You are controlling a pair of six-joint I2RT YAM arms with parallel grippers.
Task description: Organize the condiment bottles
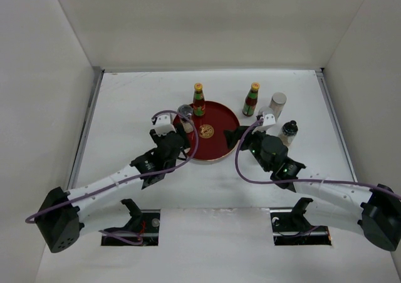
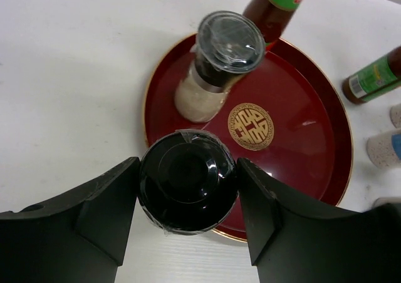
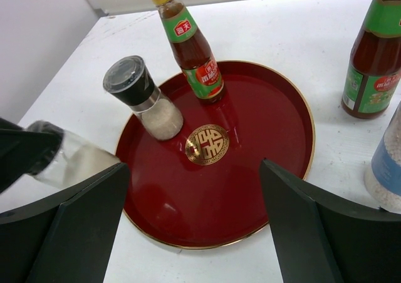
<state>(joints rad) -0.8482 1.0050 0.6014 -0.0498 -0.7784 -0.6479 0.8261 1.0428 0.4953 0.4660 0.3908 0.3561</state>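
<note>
The tray is bare next to the clear-lidded jar, below my left gripper and to its right in the top view, so I should lower the jar I am holding to that spot and let go.
A round red tray [image 1: 219,146] holds one sauce bottle [image 1: 198,100] with a yellow cap and a clear-lidded shaker jar [image 1: 185,113]. They also show in the right wrist view as the bottle [image 3: 191,48] and the jar [image 3: 143,98]. My left gripper [image 2: 188,181] is shut on a black-lidded shaker jar [image 2: 187,178] at the tray's left rim. In the right wrist view this jar [image 3: 75,159] leans. My right gripper [image 3: 194,170] is open and empty over the tray's near right part. The second sauce bottle [image 1: 251,100] stands on the table right of the tray.
A silver-lidded shaker [image 1: 277,102] and a dark-lidded shaker [image 1: 288,131] stand on the table right of the tray. A blue-labelled jar [image 3: 385,170] is close to my right gripper's right finger. White walls enclose the table on three sides.
</note>
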